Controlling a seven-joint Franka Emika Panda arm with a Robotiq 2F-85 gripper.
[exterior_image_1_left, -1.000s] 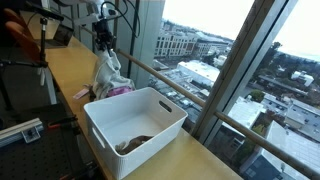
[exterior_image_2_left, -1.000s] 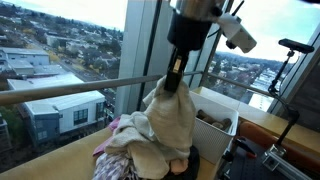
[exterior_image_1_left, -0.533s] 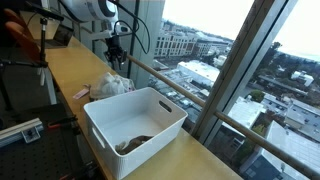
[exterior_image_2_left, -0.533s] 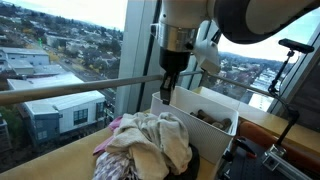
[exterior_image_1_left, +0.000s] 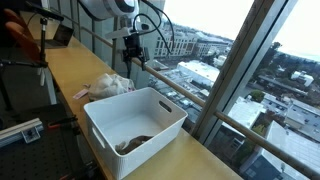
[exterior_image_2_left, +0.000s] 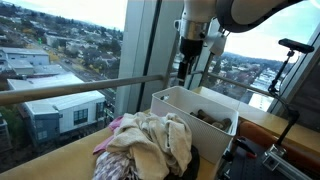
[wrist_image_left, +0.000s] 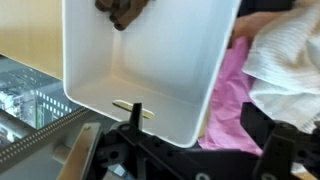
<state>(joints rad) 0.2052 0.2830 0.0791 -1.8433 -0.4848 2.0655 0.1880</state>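
My gripper is open and near the end of the bin beside the cloths, not yet over the brown crumpled item (exterior_image_1_left: 133, 145) (wrist_image_left: 124, 11), which lies farther from the cloths. Next, the gripper will move away from the cloths and go down inside the bin's sides onto that item.
A pile of pale and pink cloths (exterior_image_1_left: 108, 87) (exterior_image_2_left: 150, 145) lies on the wooden counter next to a white plastic bin (exterior_image_1_left: 160, 108) (exterior_image_2_left: 172, 97). A brown crumpled item (exterior_image_1_left: 135, 144) (wrist_image_left: 122, 10) rests in the bin. My gripper (exterior_image_1_left: 133, 55) (exterior_image_2_left: 188, 68) hangs open in the air well above both, holding nothing. In the wrist view the gripper (wrist_image_left: 195, 120) looks down between its spread black fingers (wrist_image_left: 135, 111) at the bin's corner (wrist_image_left: 205, 110), with pink cloth (wrist_image_left: 230, 100) and white cloth (wrist_image_left: 290, 70) beside it.
A tall window with a metal rail (exterior_image_1_left: 185, 90) (exterior_image_2_left: 70, 92) runs along the counter's far side. An orange chair (exterior_image_1_left: 20, 35) and black equipment (exterior_image_1_left: 20, 130) stand on the room side. A black stand (exterior_image_2_left: 290, 60) rises behind the bin.
The jaws opened and let go of the pale cloth, which dropped onto the pile. The gripper then moved level along the window toward the bin.
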